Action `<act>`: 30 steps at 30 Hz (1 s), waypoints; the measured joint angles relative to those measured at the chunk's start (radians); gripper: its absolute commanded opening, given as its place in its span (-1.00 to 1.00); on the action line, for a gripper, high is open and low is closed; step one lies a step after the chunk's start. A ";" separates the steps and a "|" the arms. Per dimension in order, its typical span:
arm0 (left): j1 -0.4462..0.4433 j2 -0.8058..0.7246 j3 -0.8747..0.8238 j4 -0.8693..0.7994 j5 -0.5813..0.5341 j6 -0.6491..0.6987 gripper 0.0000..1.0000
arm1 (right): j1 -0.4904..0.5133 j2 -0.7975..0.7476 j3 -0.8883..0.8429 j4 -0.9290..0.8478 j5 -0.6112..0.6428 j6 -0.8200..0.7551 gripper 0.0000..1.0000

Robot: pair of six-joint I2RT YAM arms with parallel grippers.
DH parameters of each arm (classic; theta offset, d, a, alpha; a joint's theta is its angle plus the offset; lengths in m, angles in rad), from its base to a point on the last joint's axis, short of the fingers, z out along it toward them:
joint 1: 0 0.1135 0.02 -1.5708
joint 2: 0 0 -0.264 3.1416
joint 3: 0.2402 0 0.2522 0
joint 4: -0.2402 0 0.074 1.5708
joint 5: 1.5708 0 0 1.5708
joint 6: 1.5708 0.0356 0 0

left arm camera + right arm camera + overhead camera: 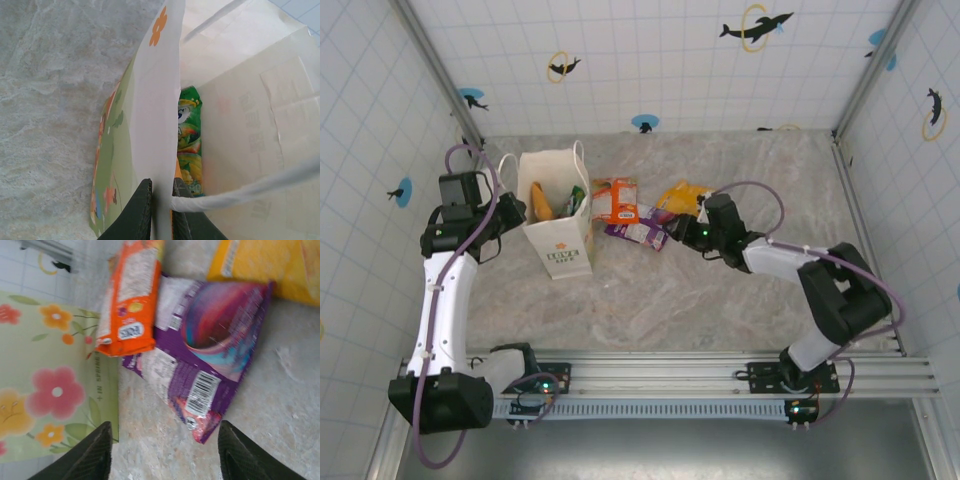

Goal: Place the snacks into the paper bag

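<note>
My right gripper has its fingers open and needs to lower them next toward the bag onto the purple packet (212, 340), at its edge (229, 394) beside the barcode, clear of the orange-white packet.
The white paper bag (560, 245) stands upright at the left of the table, mouth open. My left gripper (516, 212) is shut on the bag's left wall (156, 115), pinched between both fingers (139, 210). Inside the bag lie a green-yellow packet (189, 145) and a yellow one (541, 200). On the table right of the bag lie an orange-white packet (131, 295), a purple packet (212, 340) and a yellow-orange packet (270, 262). My right gripper (165, 452) hovers open just short of the purple packet's near corner, touching nothing.
The bag's flowered green side (50, 390) stands some way to the left of my right gripper. A white string handle (250, 192) crosses the bag's mouth. Tiled walls (650, 50) enclose the marble tabletop (720, 300).
</note>
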 measured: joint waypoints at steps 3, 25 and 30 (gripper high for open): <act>0.000 0.000 0.000 0.000 0.000 0.000 -0.70 | -0.003 0.073 0.002 0.025 -0.014 0.043 0.25; 0.000 -0.001 -0.005 0.000 -0.001 0.000 -0.70 | -0.014 0.380 0.141 0.255 -0.058 0.218 -0.34; 0.000 -0.001 -0.008 0.000 -0.002 0.000 -0.70 | -0.006 0.392 0.145 0.275 -0.039 0.217 -0.77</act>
